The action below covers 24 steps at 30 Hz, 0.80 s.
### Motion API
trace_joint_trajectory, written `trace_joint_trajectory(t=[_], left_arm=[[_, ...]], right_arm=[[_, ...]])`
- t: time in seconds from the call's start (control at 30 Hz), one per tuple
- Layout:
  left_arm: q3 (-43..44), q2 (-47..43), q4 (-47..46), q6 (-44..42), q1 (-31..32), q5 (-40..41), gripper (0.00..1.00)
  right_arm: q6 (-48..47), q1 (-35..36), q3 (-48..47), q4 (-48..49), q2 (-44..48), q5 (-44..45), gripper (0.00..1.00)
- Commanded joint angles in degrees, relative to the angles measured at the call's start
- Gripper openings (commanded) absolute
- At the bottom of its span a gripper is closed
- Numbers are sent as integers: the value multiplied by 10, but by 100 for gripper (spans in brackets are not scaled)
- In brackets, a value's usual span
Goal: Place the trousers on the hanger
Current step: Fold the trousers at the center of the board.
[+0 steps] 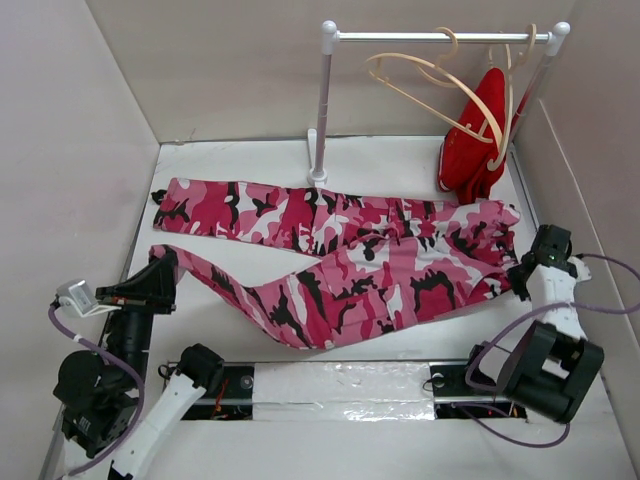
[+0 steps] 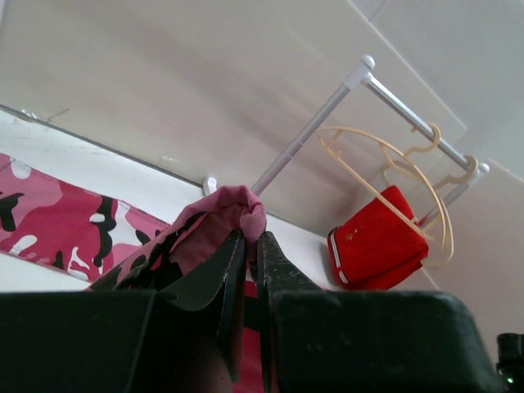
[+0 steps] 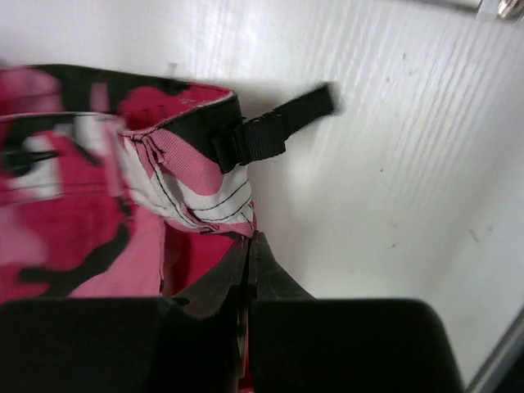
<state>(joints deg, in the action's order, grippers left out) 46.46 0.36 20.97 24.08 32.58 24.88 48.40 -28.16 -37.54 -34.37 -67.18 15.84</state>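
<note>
The legs lie apart, with the far leg's cuff (image 1: pixel 174 206) outward of and below my left gripper, so I will move outward, lower the held cuff onto it and release.
The camouflage trousers (image 1: pixel 350 260) lie spread across the table, legs to the left and waist to the right. My left gripper (image 1: pixel 168 264) is shut on the cuff of the near leg; in the left wrist view (image 2: pixel 250 239) pink cuff fabric (image 2: pixel 233 205) bulges out above the closed jaws. My right gripper (image 1: pixel 519 279) is shut on the waistband edge, shown pinched in the right wrist view (image 3: pixel 252 239) below a black strap with a buckle (image 3: pixel 262 135). The empty pale hanger (image 1: pixel 400 89) hangs on the rail at the back, also in the left wrist view (image 2: pixel 354 173).
A white rail (image 1: pixel 430 37) on a post (image 1: pixel 322 110) stands at the back. A second hanger carries a red garment (image 1: pixel 470 150) at the rail's right end, near the right wall. White walls close in the table on the left, back and right.
</note>
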Motion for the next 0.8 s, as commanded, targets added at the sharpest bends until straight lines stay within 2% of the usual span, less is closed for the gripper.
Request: trace_joint_trajectory(t=[0.0,0.27,0.4,0.5,0.63,0.77], left_arm=[[33,-44,-41,0,3,29,0],[71,-9,-64,28,3,82,0],[93,49,-59,48,3,127,0],[117,88,-39,67,3,174,0],[144,132,-6,79,3,241,0],[151,159,32,91,3,295,0]], right_arm=[[-41,-10,-78,-41,77,57,0],[-81,-10,-197,-154,189,75,0],[-129,-15,-228,-182,233,28,2],[-125,-15,-259,-243,245,16,1],[-120,27,-282,-292,313,23,0],[-121,80,-272,-287,381,57,0]])
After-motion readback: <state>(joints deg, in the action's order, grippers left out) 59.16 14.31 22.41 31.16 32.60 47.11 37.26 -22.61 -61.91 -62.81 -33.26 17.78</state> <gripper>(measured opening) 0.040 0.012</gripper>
